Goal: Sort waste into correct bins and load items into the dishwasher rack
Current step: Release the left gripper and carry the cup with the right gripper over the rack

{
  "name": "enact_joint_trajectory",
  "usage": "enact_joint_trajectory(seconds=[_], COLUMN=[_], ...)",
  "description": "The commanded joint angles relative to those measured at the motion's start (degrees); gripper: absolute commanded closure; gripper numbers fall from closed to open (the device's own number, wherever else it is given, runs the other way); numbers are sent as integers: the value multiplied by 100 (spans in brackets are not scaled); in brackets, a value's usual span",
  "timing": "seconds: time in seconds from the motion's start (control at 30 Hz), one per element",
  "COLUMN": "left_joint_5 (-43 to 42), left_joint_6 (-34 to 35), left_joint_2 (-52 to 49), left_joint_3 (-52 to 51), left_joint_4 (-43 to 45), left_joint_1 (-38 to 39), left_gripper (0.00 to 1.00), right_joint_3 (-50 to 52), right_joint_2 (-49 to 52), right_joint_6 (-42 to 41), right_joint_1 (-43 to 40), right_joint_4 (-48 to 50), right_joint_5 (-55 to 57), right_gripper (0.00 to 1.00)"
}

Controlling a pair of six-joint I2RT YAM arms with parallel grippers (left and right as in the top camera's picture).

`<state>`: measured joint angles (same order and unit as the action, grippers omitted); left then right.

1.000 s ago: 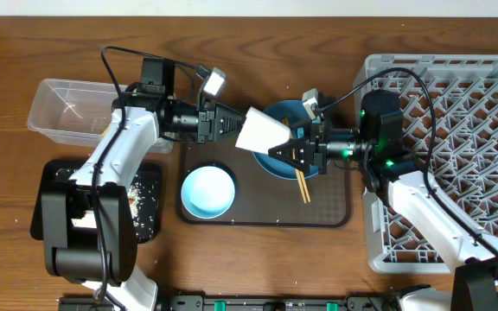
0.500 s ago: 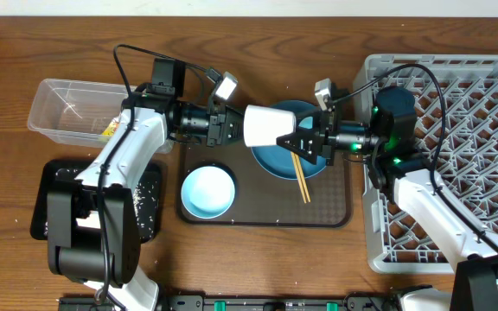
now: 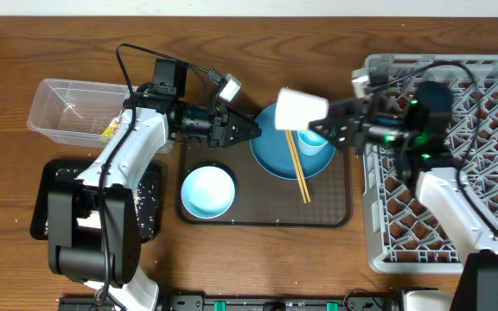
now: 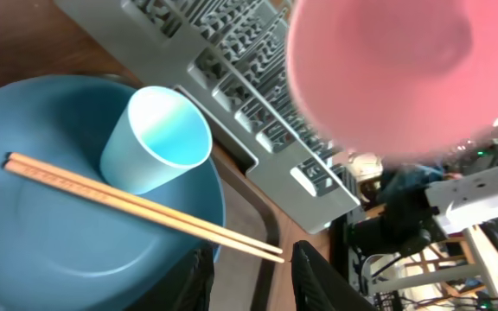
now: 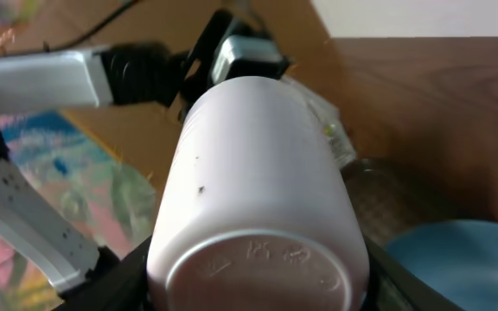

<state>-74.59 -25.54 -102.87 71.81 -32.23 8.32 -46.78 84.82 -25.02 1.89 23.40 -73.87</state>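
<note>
My right gripper will swing over the rack's plate-side edge (image 3: 386, 161) next, tip downward and release the cup inside, because that spot lies to its right in the overhead view.
My right gripper (image 3: 331, 117) is shut on the small pink cup (image 3: 299, 109) and holds it in the air over the blue plate (image 3: 271, 155), left of the grey rack (image 3: 482, 155). In the right wrist view the cup (image 5: 258, 190) fills the space between the jaws. My left gripper (image 3: 249, 130) is open and empty at the plate's left edge. The light blue cup (image 3: 314, 145) and the chopsticks (image 3: 297, 168) lie on the plate; both show in the left wrist view, the cup (image 4: 156, 138) and the chopsticks (image 4: 137, 207). The light blue bowl (image 3: 207, 191) sits on the brown tray.
The brown tray (image 3: 335, 203) holds the plate and bowl. A clear tub (image 3: 67, 108) at the far left holds a yellow-green wrapper (image 3: 111, 128). A black tray (image 3: 145, 199) with rice grains lies partly under my left arm.
The pink cup has passed from my left gripper to my right. The right arm has drawn back rightward toward the rack with the cup. The left jaws have opened.
</note>
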Motion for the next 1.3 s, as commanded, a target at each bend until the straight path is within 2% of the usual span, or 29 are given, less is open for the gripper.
enact_joint_trajectory(seconds=[0.0, 0.43, 0.57, 0.73, 0.87, 1.0, 1.17, 1.27], left_joint_5=[186, 199, 201, 201, 201, 201, 203, 203], left_joint_6=[-52, -55, -55, -55, -55, -55, -55, -55], left_joint_2=[-2, -2, -2, -2, -2, -2, -2, -2], left_joint_3=[-13, -13, -13, -13, -13, -13, -13, -13], left_joint_4=[24, 46, 46, 50, 61, 68, 68, 70], left_joint_1=[13, 13, 13, 13, 13, 13, 13, 13], left_gripper=[67, 67, 67, 67, 67, 67, 67, 67], right_joint_3=[-101, -101, -101, -101, -101, -136, -581, -1180], right_joint_2=[-302, -1187, -1185, -1187, -1193, -1220, -1355, -1480], right_joint_6=[-577, -2028, -2411, -2594, -2337, -1746, -205, 726], right_joint_1=[-590, -3193, -3799, -4122, -4124, -4124, -3993, -3744], right_joint_4=[11, -2, -39, -46, -306, -1143, -3265, -4708], right_joint_5=[-273, -177, 310, 1005, 1427, 1716, 2581, 3530], right_gripper=[66, 66, 66, 67, 67, 68, 68, 71])
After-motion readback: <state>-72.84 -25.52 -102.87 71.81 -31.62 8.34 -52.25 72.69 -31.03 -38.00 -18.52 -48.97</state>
